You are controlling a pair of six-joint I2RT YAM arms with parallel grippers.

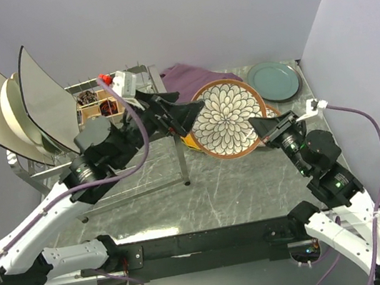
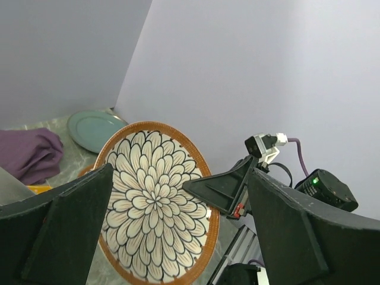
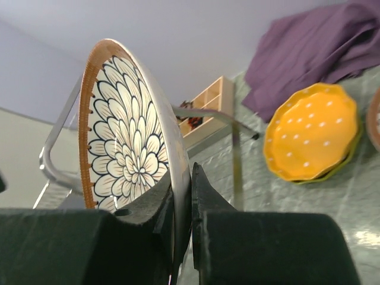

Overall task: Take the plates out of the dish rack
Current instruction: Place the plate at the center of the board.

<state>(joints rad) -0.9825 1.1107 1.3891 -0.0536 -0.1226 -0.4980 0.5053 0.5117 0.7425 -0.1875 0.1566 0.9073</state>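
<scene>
The right gripper goes down and to the right in its wrist view next and releases its plate on top of a matching brown-rimmed plate [image 1: 272, 111] [image 3: 374, 120], which lies there.
A brown-rimmed plate with a flower pattern [image 1: 226, 119] stands on edge above the table, and my right gripper [image 1: 260, 128] is shut on its right rim. The right wrist view shows both jaws of that gripper [image 3: 185, 199] pressed on the plate's edge [image 3: 127, 130]. My left gripper [image 1: 184, 114] is open just left of the plate without touching it. In the left wrist view its fingers [image 2: 65, 225] spread wide on either side of the plate [image 2: 154, 202]. The dish rack [image 1: 35, 167] at the left holds two white square plates [image 1: 49, 96] and a cream round plate [image 1: 18, 115].
A teal plate [image 1: 274, 80] lies at the back right. An orange dotted plate [image 3: 312, 139] lies on the table under the held plate. A purple cloth [image 1: 190, 77] sits at the back. A wooden compartment box [image 1: 93, 103] rests on the rack. A rack leg [image 1: 180, 160] stands mid-table.
</scene>
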